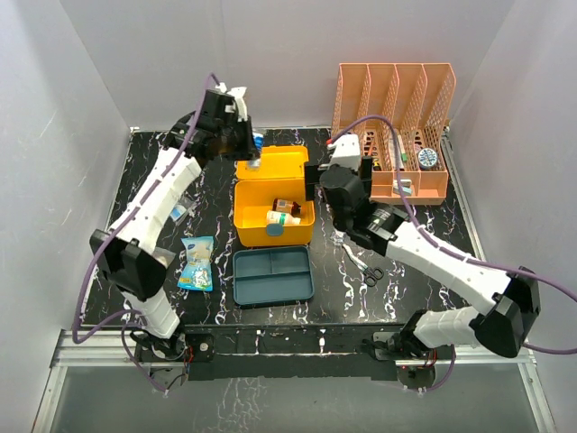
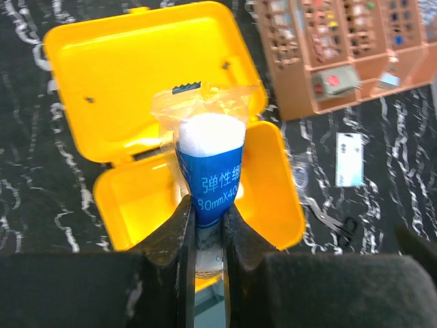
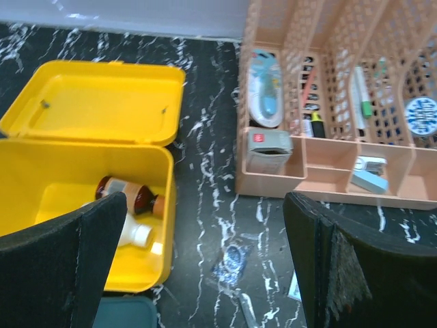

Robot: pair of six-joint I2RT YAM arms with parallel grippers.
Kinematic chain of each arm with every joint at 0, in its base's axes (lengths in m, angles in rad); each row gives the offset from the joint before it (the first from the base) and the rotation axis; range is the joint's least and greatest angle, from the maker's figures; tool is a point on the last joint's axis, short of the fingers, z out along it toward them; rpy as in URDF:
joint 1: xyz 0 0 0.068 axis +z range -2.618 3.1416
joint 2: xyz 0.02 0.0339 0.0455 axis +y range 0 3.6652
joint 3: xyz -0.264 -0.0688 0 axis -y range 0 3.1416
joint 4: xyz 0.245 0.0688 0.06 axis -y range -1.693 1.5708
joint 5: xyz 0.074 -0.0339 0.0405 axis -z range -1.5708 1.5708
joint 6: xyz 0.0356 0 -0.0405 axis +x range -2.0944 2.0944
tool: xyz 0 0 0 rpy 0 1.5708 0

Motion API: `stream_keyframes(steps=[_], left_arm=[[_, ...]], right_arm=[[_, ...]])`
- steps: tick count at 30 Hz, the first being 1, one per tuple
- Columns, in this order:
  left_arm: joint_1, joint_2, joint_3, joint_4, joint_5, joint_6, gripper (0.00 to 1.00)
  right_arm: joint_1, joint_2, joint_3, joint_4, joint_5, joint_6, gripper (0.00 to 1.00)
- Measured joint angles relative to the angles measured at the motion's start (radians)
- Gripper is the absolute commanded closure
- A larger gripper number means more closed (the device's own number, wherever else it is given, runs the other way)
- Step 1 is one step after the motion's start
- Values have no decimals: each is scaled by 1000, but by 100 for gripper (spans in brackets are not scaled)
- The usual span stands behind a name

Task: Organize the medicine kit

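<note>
The box's bare bottom (image 2: 147, 208) beside the white bottle is lower down and closer to my base, so my left gripper will next turn, go down and back, and let go of the roll (image 2: 210, 171).
The medicine kit (image 1: 275, 165) stands open at the table's middle, lid tipped back. A brown bottle (image 1: 287, 206) and a white bottle (image 1: 279, 218) lie in its box. Its teal insert tray (image 1: 273, 275) lies on the table in front. My left gripper (image 1: 252, 149) hovers over the lid, shut on a blue bandage roll (image 2: 210, 171) in clear wrap, above the open kit (image 2: 136, 75). My right gripper (image 1: 341, 176) is open and empty, between the kit (image 3: 167, 205) and the rack. Both bottles show in the right wrist view: brown (image 3: 126, 193) and white (image 3: 133, 234).
An orange mesh file rack (image 1: 394, 126) with small items stands at the back right. A blue-white pouch pack (image 1: 196, 262) lies left of the tray. Scissors (image 1: 372, 273) and a small blue packet (image 3: 232, 260) lie right of the kit. A white card (image 2: 349, 158) lies near them.
</note>
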Motion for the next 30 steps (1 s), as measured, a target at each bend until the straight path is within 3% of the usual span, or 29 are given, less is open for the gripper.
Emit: stream_keyframes(steps=[5, 13, 21, 25, 30], left_arm=[[-135, -55, -25, 18, -40, -34, 100], [-281, 66, -39, 29, -135, -64, 100], [-287, 75, -178, 47, -224, -58, 100], [-280, 71, -240, 46, -235, 30, 100], [-281, 33, -250, 42, -184, 285, 100]], right_arm=[[-68, -79, 0, -49, 23, 27, 2], [-78, -153, -4, -76, 39, 64, 2], [-79, -160, -41, -101, 50, 65, 2], [-85, -163, -63, -100, 47, 65, 2], [-91, -163, -68, -96, 41, 65, 2]])
